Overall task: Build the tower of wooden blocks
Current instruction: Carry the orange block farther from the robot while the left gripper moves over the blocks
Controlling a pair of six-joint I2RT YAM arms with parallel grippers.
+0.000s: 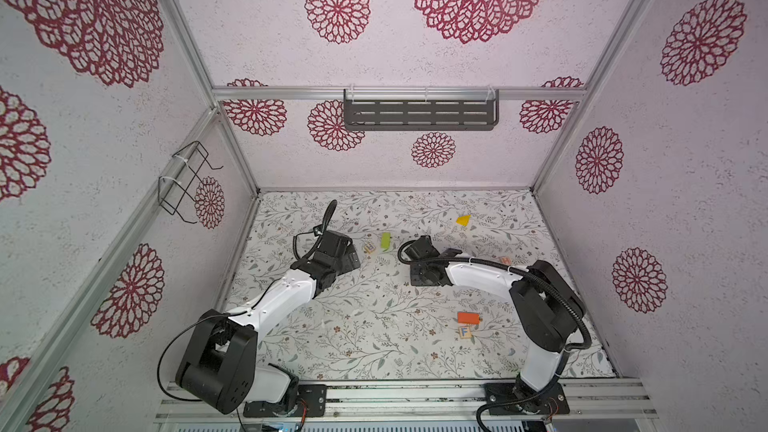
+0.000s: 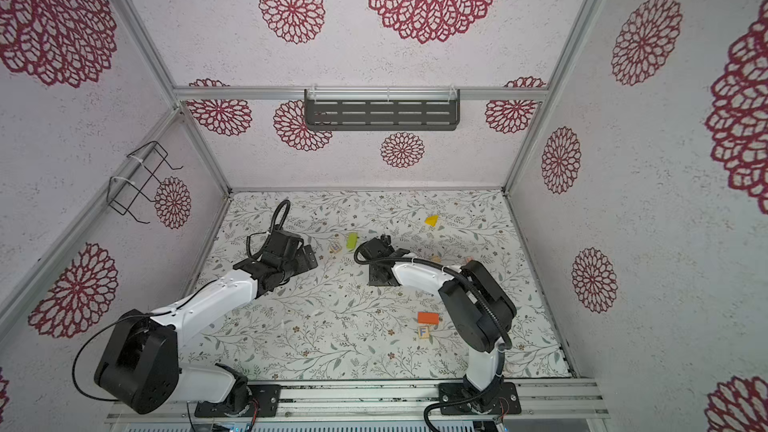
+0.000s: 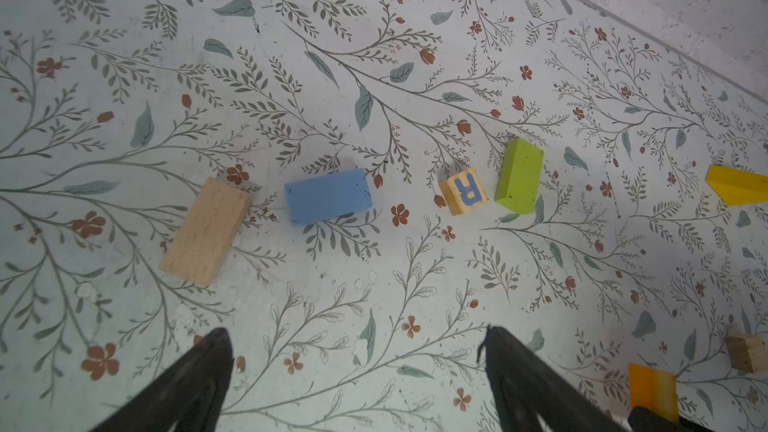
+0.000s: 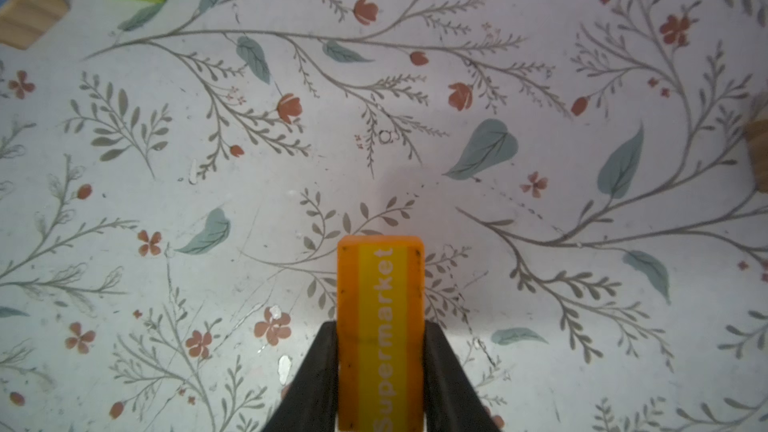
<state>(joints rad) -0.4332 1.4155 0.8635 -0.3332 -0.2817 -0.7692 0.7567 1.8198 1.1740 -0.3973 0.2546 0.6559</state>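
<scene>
Next, the right gripper moves down slightly and lets go of the orange Supermarket block point(image 4: 380, 276) onto the open patch of mat just below, clear of other blocks.
The wood block tower is out of view; the wood blocks lie apart on the floral mat. In the left wrist view a tan block point(image 3: 203, 232), a blue block point(image 3: 328, 196), an R cube point(image 3: 464, 191) and a lime-green block point(image 3: 519, 176) lie in a row beyond my open, empty left gripper point(image 3: 357, 346). My right gripper point(image 4: 380, 328) is shut on an orange "Supermarket" block point(image 4: 380, 276) just above the mat. In both top views the lime-green block point(image 1: 385, 240) point(image 2: 351, 240) lies between the two gripper heads; the tan and blue blocks are hidden there.
A yellow wedge point(image 1: 463, 220) lies at the back right. An orange-red block point(image 1: 468, 317) and an F cube point(image 1: 464, 331) sit at the front right beside the right arm. Another lettered cube point(image 1: 505, 260) is behind that arm. A dark shelf point(image 1: 419, 113) hangs on the back wall.
</scene>
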